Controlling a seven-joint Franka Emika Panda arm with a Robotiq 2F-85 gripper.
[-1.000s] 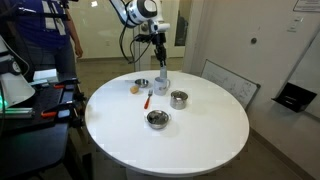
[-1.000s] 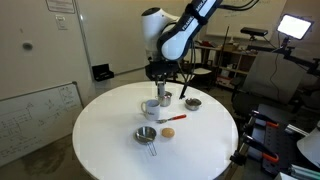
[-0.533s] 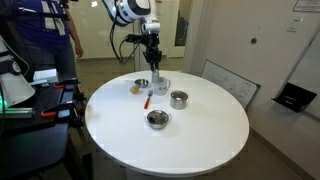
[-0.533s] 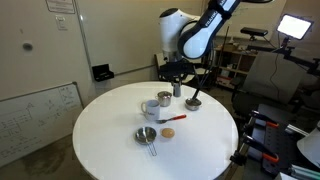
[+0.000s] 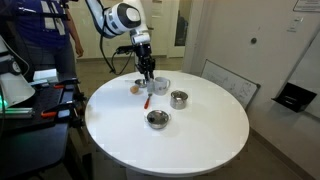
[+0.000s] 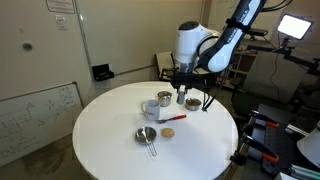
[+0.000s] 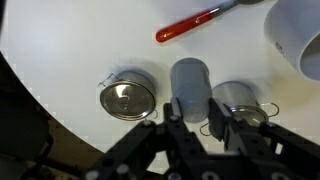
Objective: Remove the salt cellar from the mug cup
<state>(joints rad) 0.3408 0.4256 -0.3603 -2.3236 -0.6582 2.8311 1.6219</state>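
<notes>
The bare tabletop [image 6: 177,112] beside the red-handled tool is below my gripper, so next my gripper will lower the upright salt cellar onto it, clear of the mug, and let go.
My gripper [image 5: 148,71] is shut on the salt cellar [image 7: 190,78], a small grey cylinder held upright between the fingers [image 7: 192,106]. The white mug cup [image 5: 160,87] stands on the round white table, and the cellar is out of it and off to its side. In the wrist view the mug [image 7: 300,40] fills the top right corner. In an exterior view the gripper [image 6: 184,88] holds the cellar [image 6: 183,97] low over the table next to a small steel bowl [image 6: 193,102].
A steel pot [image 5: 179,98] stands beside the mug. A shallow steel bowl [image 5: 157,119] lies nearer the table's front. A red-handled tool [image 7: 200,20] and a small orange object [image 6: 168,131] lie on the table [image 5: 210,140]. A person [image 5: 68,30] stands behind it.
The gripper has carried the salt cellar sideways away from the mug and now holds it by the small steel bowl. The arm has swung with it.
</notes>
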